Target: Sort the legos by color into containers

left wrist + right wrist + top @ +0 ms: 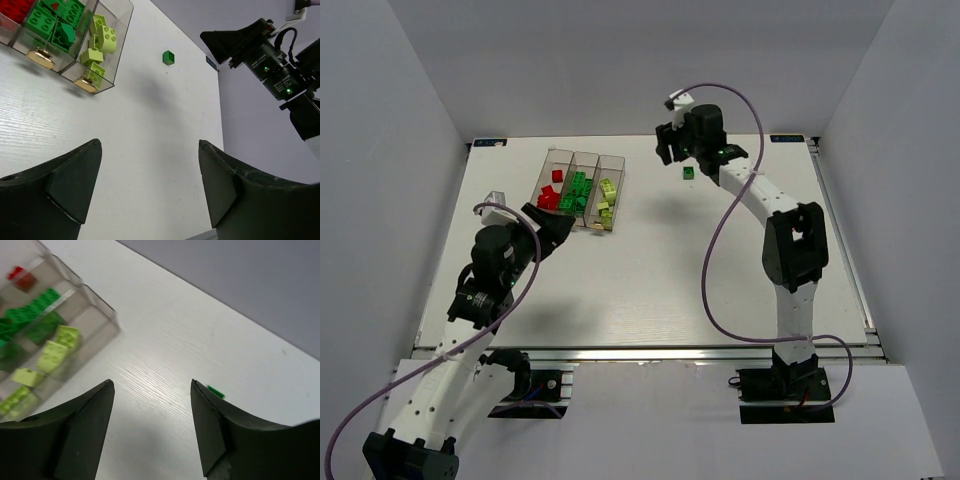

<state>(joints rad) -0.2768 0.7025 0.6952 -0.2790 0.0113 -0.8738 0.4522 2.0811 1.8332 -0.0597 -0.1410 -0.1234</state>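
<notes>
The right gripper will next move down and across onto the lone dark green lego [216,391], because the lego lies below the gripper's fingers and to their right in the top view.
Three joined clear containers [613,165] stand at the table's back left, holding red legos [552,195], dark green legos [578,190] and pale yellow-green legos [607,200]. One dark green lego [688,173] lies alone on the table to their right; it also shows in the left wrist view [168,57] and the right wrist view [216,391]. My right gripper [666,146] is open and empty, raised just left of that lego. My left gripper [558,228] is open and empty at the containers' near end [80,75].
Grey walls enclose the table on three sides. The table's metal front rail [650,352] runs along the near edge. The right arm's cable [712,260] loops over the table's middle right.
</notes>
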